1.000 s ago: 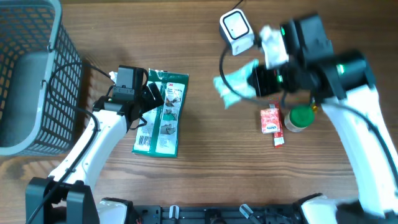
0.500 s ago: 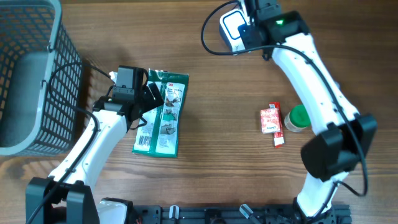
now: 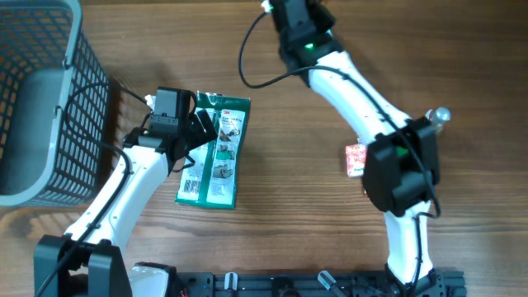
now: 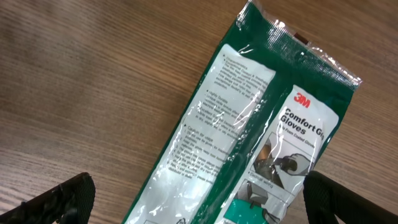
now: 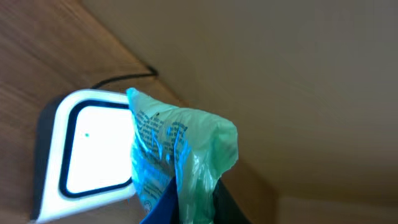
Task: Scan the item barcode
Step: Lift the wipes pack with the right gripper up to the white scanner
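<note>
My right gripper moves back and down next to release the item on bare tabletop beside the small red packet, since that spot lies back and below.
In the right wrist view my right gripper (image 5: 186,208) is shut on the item, a crumpled light-green plastic packet (image 5: 183,149) with blue print. The packet hangs just in front of the white scanner (image 5: 81,149), beside its lit window. I cannot make out a barcode on it. From overhead my right arm (image 3: 346,74) stretches to the table's far edge and hides the scanner and packet. My left gripper (image 4: 205,208) is open, one fingertip on each side of a green 3M gloves pack (image 4: 249,124) lying flat on the table (image 3: 210,153).
A grey plastic basket (image 3: 82,74) stands at the far left. A small red packet (image 3: 355,157) lies right of centre, partly under my right arm. A black cable (image 3: 247,58) loops near the scanner.
My right arm has swung left to the table's far edge, carrying the green packet to the scanner, and now covers the scanner from overhead. The left arm has not moved.
</note>
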Controlling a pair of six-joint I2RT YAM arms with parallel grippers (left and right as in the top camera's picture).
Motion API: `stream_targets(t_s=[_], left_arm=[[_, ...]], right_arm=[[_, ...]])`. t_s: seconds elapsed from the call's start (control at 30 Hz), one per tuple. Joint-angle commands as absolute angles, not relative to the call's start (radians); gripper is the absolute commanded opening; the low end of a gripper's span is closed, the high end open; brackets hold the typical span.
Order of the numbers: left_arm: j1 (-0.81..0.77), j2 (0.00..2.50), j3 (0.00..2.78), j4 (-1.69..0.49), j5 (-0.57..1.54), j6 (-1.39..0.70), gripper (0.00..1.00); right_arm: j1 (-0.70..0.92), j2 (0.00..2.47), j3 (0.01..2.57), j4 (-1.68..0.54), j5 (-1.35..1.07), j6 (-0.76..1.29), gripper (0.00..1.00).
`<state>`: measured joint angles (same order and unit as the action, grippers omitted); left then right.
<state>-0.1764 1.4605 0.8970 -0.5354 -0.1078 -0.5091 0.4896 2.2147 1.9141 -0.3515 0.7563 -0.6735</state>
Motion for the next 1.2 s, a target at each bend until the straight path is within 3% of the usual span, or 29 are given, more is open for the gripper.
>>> stream_targets(t_s=[0.0, 0.13, 0.6, 0.77, 0.9, 0.97, 1.03, 1.17], left_arm=[[-0.173, 1.459, 0.904, -0.533, -0.116, -0.501, 1.00], [-0.173, 1.459, 0.904, -0.533, -0.116, -0.501, 1.00], [-0.173, 1.459, 0.904, -0.533, -0.115, -0.501, 1.00], [-0.172, 1.459, 0.904, -0.533, -0.116, -0.501, 1.00], [-0.173, 1.459, 0.904, -0.533, -0.116, -0.501, 1.00], [-0.173, 1.459, 0.904, -0.533, -0.116, -0.501, 1.00], [-0.173, 1.459, 0.904, -0.533, -0.116, -0.501, 1.00], [-0.173, 1.459, 0.904, -0.533, -0.116, -0.501, 1.00]], right_arm=[[0.499, 2.285, 1.939, -0.241, 0.947, -0.907, 0.04], [0.509, 2.314, 1.938, -0.212, 0.968, -0.963, 0.04], [0.553, 2.316, 1.938, -0.377, 0.839, -0.802, 0.04], [0.558, 2.316, 1.938, -0.493, 0.737, -0.756, 0.06], [0.557, 2.316, 1.938, -0.583, 0.651, -0.756, 0.14], [0.557, 2.316, 1.938, -0.597, 0.621, -0.754, 0.13], [0.557, 2.315, 1.938, -0.596, 0.611, -0.722, 0.04], [0.557, 2.298, 1.938, -0.598, 0.685, -0.681, 0.04]])
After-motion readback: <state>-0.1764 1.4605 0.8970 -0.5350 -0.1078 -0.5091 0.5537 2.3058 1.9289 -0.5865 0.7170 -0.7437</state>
